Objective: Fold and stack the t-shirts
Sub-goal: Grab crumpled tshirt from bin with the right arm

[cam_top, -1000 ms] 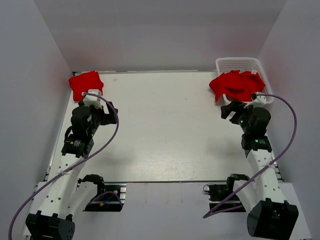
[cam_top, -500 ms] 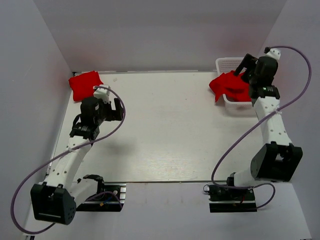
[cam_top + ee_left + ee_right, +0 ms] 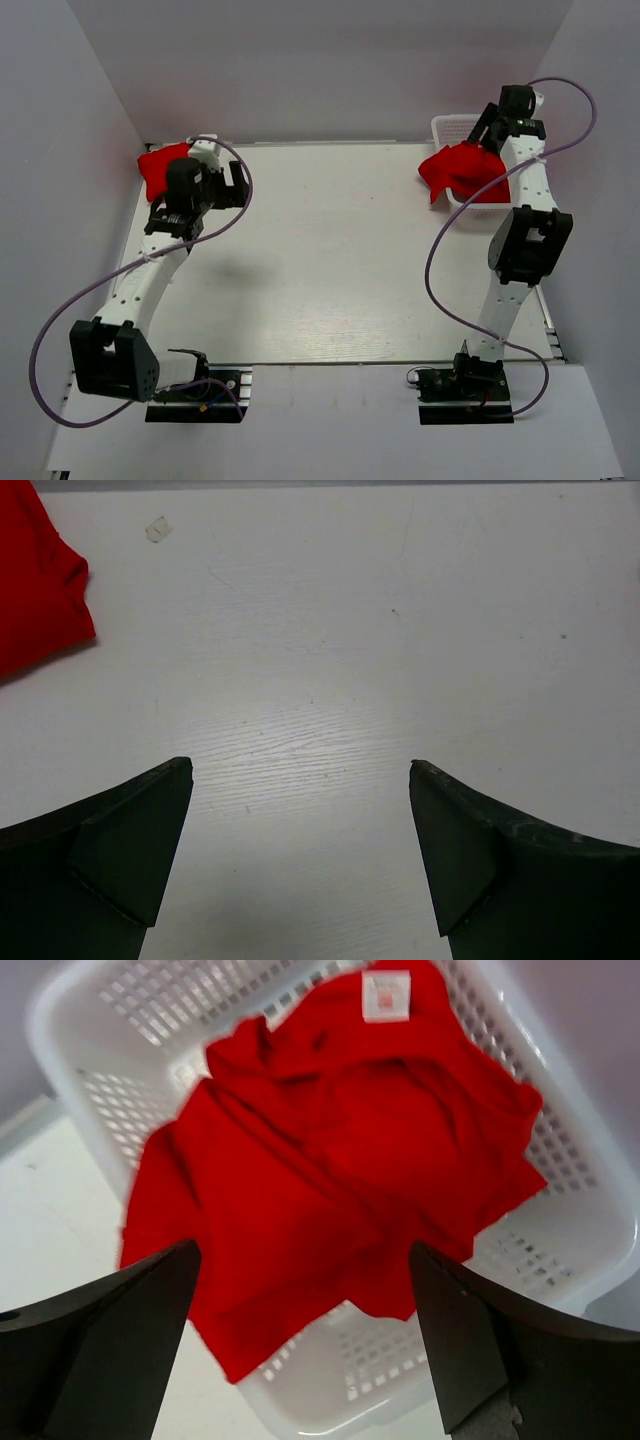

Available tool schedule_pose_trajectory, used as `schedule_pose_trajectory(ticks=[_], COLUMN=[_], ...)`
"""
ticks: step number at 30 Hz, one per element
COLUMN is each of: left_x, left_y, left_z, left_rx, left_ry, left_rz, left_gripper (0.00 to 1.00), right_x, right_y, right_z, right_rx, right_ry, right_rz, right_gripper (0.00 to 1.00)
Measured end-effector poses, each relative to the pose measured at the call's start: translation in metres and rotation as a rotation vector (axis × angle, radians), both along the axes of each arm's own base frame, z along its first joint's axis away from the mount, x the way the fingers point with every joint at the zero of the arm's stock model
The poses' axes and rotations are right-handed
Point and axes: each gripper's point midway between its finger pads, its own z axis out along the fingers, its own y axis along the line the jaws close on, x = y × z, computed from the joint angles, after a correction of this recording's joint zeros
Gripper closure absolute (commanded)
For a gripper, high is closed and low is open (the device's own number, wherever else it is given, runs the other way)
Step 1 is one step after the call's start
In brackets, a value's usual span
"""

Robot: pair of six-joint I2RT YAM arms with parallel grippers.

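Observation:
The robot's right gripper is to come down next onto the bunched fold at the heap's middle in the basket, because creases meet there below its open fingers.
A crumpled heap of red t-shirts fills the white lattice basket at the far right and hangs over its left rim. In the right wrist view the heap lies below my right gripper, which is open and empty above the basket. A folded red t-shirt lies at the far left corner, partly hidden by my left arm; its edge shows in the left wrist view. My left gripper is open and empty over bare table, right of that shirt.
The white table is walled by grey panels on the left, back and right. Purple cables loop from both arms. A small mark sits on the table near the back edge.
Both arms have stretched out toward the back of the table. My right gripper has moved out over the basket. My left gripper has moved up beside the folded shirt.

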Motion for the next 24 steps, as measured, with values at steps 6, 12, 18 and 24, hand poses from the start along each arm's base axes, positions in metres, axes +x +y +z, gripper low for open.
schedule_pose_trajectory(ticks=[6, 12, 18, 24], left_x=[0.017, 0.019, 0.023, 0.021], left_y=[-0.002, -0.006, -0.008, -0.006], left_z=[-0.036, -0.051, -0.049, -0.05], left_rx=[0.015, 0.013, 0.006, 0.009], left_ry=[0.11, 0.158, 0.158, 0.173], left_rz=[-0.002, -0.017, -0.02, -0.01], left_gripper=[0.01, 0.01, 0.01, 0.01], right_x=[-0.01, -0.001, 0.011, 0.019], right_y=[-0.013, -0.012, -0.009, -0.015], right_z=[-0.04, -0.076, -0.125, -0.131], right_rx=[0.017, 0.021, 0.032, -0.007], right_ry=[0.111, 0.166, 0.229, 0.236], right_rz=[0.007, 0.054, 0.104, 0.125], right_gripper=[0.1, 0.1, 0.36, 0.95])
